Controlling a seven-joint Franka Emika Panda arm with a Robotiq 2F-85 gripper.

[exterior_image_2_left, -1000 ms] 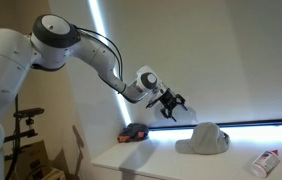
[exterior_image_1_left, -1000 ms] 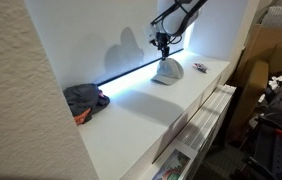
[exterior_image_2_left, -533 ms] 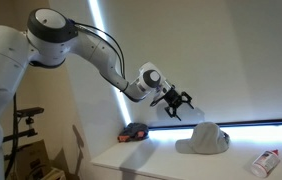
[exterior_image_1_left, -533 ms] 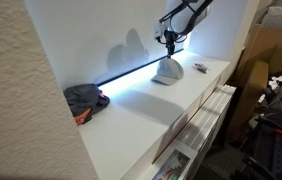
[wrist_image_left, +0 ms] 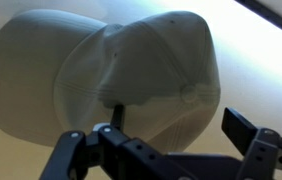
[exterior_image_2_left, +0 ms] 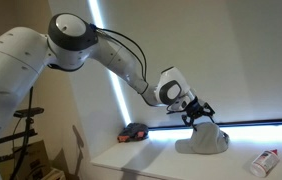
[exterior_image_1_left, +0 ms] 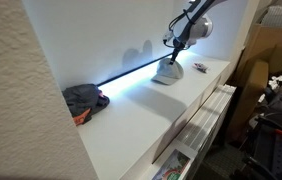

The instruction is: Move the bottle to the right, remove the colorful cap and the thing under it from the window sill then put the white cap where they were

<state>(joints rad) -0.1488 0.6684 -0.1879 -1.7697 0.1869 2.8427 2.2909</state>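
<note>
The fabric of the cap's top already lies between my gripper's open fingers. My gripper will next go down slightly onto the white cap's top point(exterior_image_2_left: 205, 131) point(wrist_image_left: 171, 112) just below it and close there.
The white cap point(exterior_image_1_left: 167, 71) lies on the white window sill point(exterior_image_1_left: 131, 115), toward its far end. It shows in the other exterior view too point(exterior_image_2_left: 206, 142) and fills the top of the wrist view point(wrist_image_left: 111, 70). My gripper point(exterior_image_1_left: 176, 45) hangs just above the white cap point(exterior_image_2_left: 198, 113), jaws open and empty point(wrist_image_left: 177, 120). The bottle point(exterior_image_1_left: 199, 68) lies on its side beyond the white cap point(exterior_image_2_left: 265, 162). The colorful cap point(exterior_image_1_left: 84, 99) sits at the other end of the sill point(exterior_image_2_left: 134, 133). Whatever is under it is hidden.
A bright window strip point(exterior_image_1_left: 131, 73) runs along the back of the sill. White drawers point(exterior_image_1_left: 196, 125) stand below the sill's front edge. A cardboard box point(exterior_image_1_left: 271, 50) and clutter stand beyond the bottle's end.
My gripper has moved along the sill and down, from the air beside the white cap to just above it. It stays open. The caps and the bottle have not moved.
</note>
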